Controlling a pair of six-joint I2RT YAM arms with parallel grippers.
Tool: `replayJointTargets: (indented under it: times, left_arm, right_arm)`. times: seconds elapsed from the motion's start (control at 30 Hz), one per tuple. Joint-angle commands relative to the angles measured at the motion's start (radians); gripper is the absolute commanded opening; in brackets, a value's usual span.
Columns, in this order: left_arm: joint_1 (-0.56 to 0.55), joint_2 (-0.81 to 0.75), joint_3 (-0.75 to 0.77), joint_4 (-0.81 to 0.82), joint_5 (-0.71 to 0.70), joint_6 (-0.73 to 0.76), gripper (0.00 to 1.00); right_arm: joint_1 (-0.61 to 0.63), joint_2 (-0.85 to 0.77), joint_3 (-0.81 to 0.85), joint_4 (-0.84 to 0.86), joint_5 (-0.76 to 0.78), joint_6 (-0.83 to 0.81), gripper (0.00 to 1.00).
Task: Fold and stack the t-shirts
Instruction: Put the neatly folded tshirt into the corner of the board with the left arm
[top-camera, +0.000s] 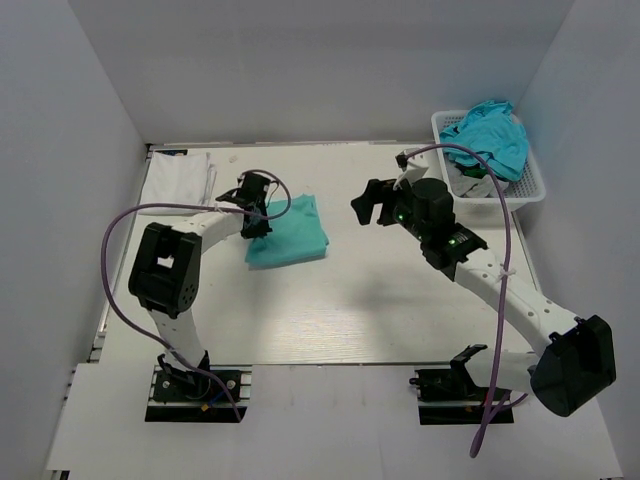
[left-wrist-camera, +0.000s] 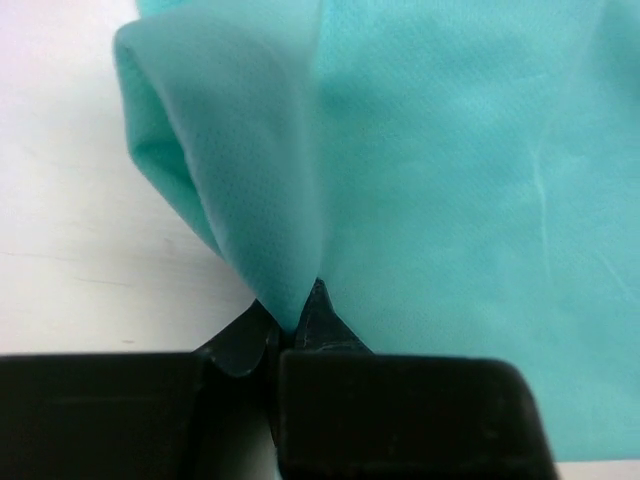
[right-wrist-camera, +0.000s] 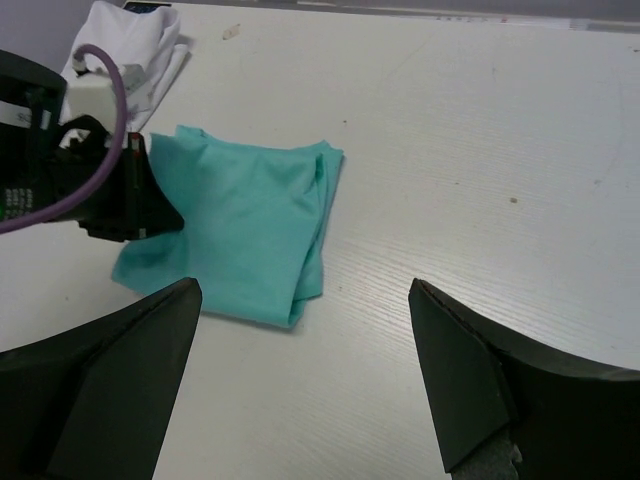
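My left gripper lifts next, carries the mint t-shirt (top-camera: 290, 232) outward and releases it onto the white t-shirt (top-camera: 180, 178), since that lies to the gripper's left in the top view.
A folded mint green t-shirt (top-camera: 290, 232) lies on the table left of centre. My left gripper (top-camera: 260, 220) is at its left edge. In the left wrist view the jaws (left-wrist-camera: 290, 322) are shut on a raised fold of the mint cloth (left-wrist-camera: 450, 200). A folded white t-shirt (top-camera: 180, 178) lies at the back left. My right gripper (top-camera: 368, 205) hovers to the right of the mint t-shirt (right-wrist-camera: 250, 220). It is open (right-wrist-camera: 300, 375) with only bare table between its fingers. A turquoise-blue t-shirt (top-camera: 490, 135) is heaped in the basket.
A white lattice basket (top-camera: 530, 190) stands at the back right corner, with paler cloth (top-camera: 468, 180) under the turquoise one. White walls close in the table on the left, back and right. A purple cable (top-camera: 120, 225) loops off the left arm.
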Motion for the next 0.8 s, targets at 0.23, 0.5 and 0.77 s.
replayJointTargets:
  times: [0.23,0.5,0.77]
  left_arm:
    - [0.010,-0.091,0.267,-0.069,-0.181,0.452,0.00]
    - [0.039,-0.007,0.439,-0.104,-0.262,0.631,0.00]
    - [0.090,-0.034,0.492,-0.044,-0.229,0.784,0.00]
  right_arm:
    - [-0.006,-0.033,-0.013,0.001,0.088,-0.054,0.90]
    - [-0.007,-0.022,0.008,-0.016,0.091,-0.062,0.90]
    - [-0.006,0.013,0.045,-0.053,0.104,-0.069,0.90]
